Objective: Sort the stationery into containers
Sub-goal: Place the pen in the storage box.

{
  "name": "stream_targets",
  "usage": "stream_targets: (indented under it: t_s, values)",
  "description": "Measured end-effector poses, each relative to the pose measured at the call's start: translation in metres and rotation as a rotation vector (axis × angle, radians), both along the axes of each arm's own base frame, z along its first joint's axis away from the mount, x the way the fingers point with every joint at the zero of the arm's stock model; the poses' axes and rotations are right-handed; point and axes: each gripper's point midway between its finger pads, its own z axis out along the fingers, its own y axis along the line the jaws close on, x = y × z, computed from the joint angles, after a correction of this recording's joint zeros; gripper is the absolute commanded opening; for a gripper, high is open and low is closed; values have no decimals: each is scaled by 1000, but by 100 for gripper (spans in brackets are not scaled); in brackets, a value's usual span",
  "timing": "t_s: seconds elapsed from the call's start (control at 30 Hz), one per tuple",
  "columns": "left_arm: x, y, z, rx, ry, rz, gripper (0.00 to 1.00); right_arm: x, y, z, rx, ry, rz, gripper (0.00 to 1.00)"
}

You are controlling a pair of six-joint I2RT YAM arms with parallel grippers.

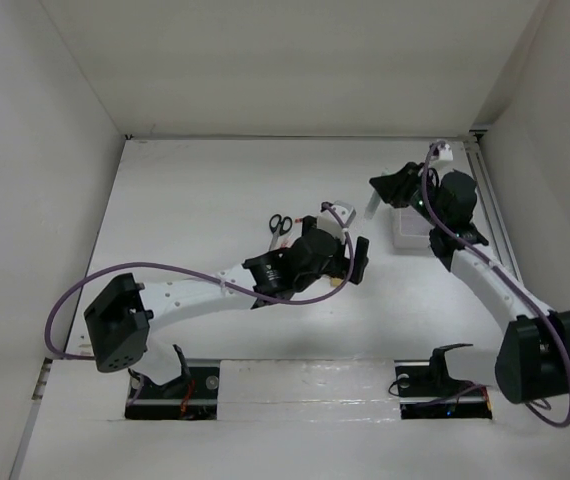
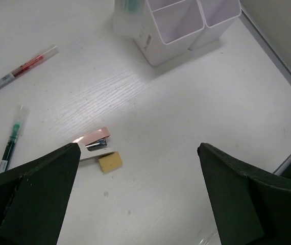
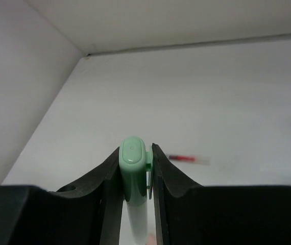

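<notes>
The right gripper moves to the right in the top view next. It then releases the marker (image 3: 133, 176) over the organizer box's far end, since it hangs beside the box.
My right gripper (image 3: 135, 151) is shut on a light green marker (image 3: 133, 176), cap end up, held in the air. In the top view this gripper (image 1: 387, 190) hovers just left of the white organizer box (image 1: 408, 228). My left gripper (image 2: 138, 204) is open and empty above bare table, its fingers (image 2: 33, 199) wide apart. In front of it lie a small yellowish block (image 2: 110, 162) and a white-pink stapler (image 2: 92, 144), touching. A thin red pen (image 2: 20, 71) and a green-banded pen (image 2: 11, 140) lie further left. Black-handled scissors (image 1: 280, 223) lie beyond the left arm.
The organizer box (image 2: 181, 25) stands at the top of the left wrist view, its compartments open upward. White walls enclose the table on the left, back and right. A rail (image 1: 493, 215) runs along the right edge. The red pen also shows blurred behind the right fingers (image 3: 189, 159).
</notes>
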Motion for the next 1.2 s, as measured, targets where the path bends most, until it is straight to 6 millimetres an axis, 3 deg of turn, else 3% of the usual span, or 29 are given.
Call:
stream_targets:
  t_s: [0.13, 0.27, 0.4, 0.53, 0.67, 0.8, 1.13, 1.2]
  values:
    - [-3, 16, -20, 33, 45, 47, 100, 43, -24, 1, -74, -41, -66, 0]
    - [-11, 37, -37, 68, 86, 78, 100, 68, -42, -9, -112, -73, -71, 0]
    - [-18, 52, -38, 64, 103, 94, 100, 88, -67, -28, -115, -59, -76, 0]
    - [-23, 61, -35, 41, 109, 102, 100, 108, -103, -34, -74, -63, -83, 0]
    - [-27, 70, -44, 47, 122, 107, 100, 115, -130, -36, -47, -72, -106, 0]
    - [-30, 75, -55, 66, 136, 107, 100, 117, -137, -36, -41, -83, -104, 0]
    - [-34, 72, -55, 65, 145, 78, 100, 129, -152, -58, -40, -75, -126, 0]
    - [-35, 70, -55, 59, 145, 68, 100, 130, -155, -58, -42, -82, -136, 5]
